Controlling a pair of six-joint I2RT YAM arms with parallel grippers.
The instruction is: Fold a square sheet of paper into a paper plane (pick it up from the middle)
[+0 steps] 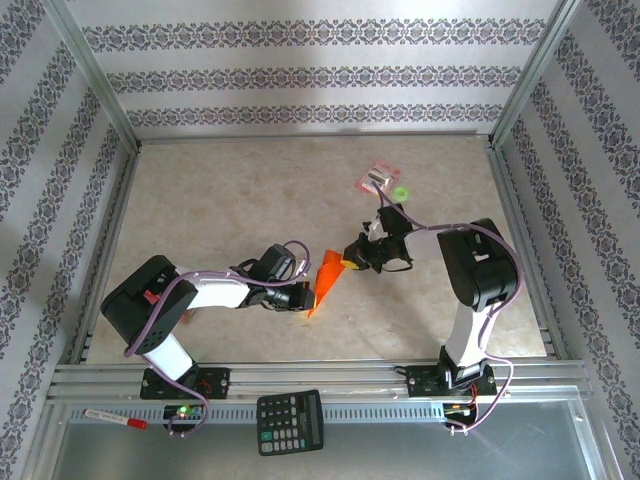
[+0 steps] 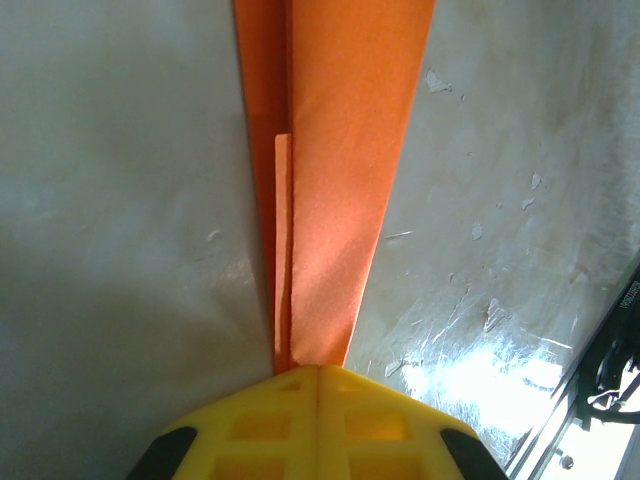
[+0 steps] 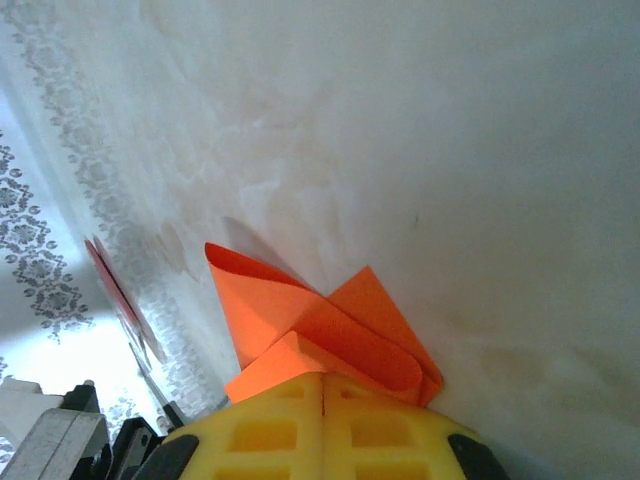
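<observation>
My right gripper has the wide far end (image 1: 331, 259) (image 3: 318, 338) at its tip. It should next slide outward across that end's curled folds toward the packet and come off the paper with its fingers still closed.
The orange paper plane (image 1: 326, 278) lies near the middle of the table as a slim folded dart, with a closed gripper at each end. My left gripper (image 1: 306, 298) is shut on its narrow near tip; the left wrist view shows the yellow jaws (image 2: 318, 372) closed together, with the paper plane (image 2: 335, 180) running away from them along a long centre crease. My right gripper (image 1: 350, 264) is shut and empty at the wide far end. In the right wrist view its closed fingers lie against the plane's layered folds (image 3: 300, 310), which fan out and curl slightly above the table.
A small pink-red packet (image 1: 381, 178) and a green item (image 1: 401, 190) lie at the back right. A black calculator (image 1: 290, 420) and a red-capped marker (image 1: 115, 418) rest on the front ledge. Metal frame rails run along the table's sides.
</observation>
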